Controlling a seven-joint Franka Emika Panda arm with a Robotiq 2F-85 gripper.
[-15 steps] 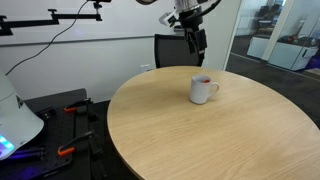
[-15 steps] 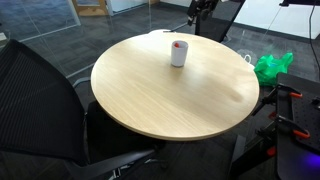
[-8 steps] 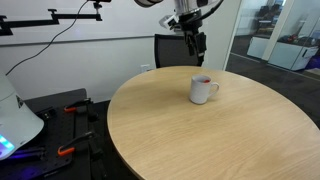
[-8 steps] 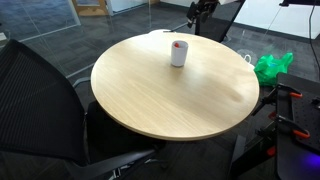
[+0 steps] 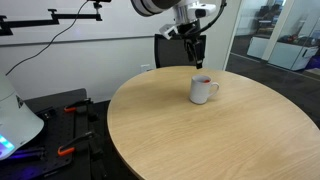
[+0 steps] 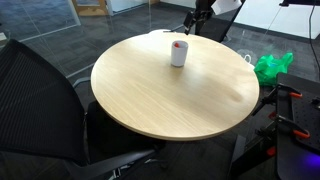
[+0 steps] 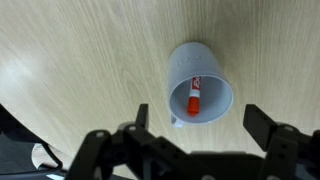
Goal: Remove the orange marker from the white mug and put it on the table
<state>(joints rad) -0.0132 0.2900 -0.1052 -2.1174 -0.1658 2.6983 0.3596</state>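
Next, my gripper shifts over the mug's opening and lowers its narrowed fingers around the marker's top end, since the orange marker's top end [image 5: 207,79] [image 7: 193,105] sits within the mug's rim.
A white mug [image 5: 203,89] stands on the round wooden table [image 5: 200,130], toward its far side; it also shows in an exterior view [image 6: 179,52]. In the wrist view the mug [image 7: 184,68] is seen from above with the orange marker [image 7: 193,97] leaning inside it. My gripper [image 5: 198,55] hangs in the air above and slightly behind the mug, open and empty. In the wrist view its two fingers [image 7: 200,122] spread wide on either side of the mug's lower rim.
A black office chair [image 6: 40,100] stands at the table's near side in an exterior view. Another chair [image 5: 172,50] is behind the table. A green bag [image 6: 270,67] lies on the floor. Equipment with red clamps [image 5: 68,110] sits beside the table.
The arm has shifted slightly and the gripper has come a little lower toward the mug. The mug and marker have not moved.
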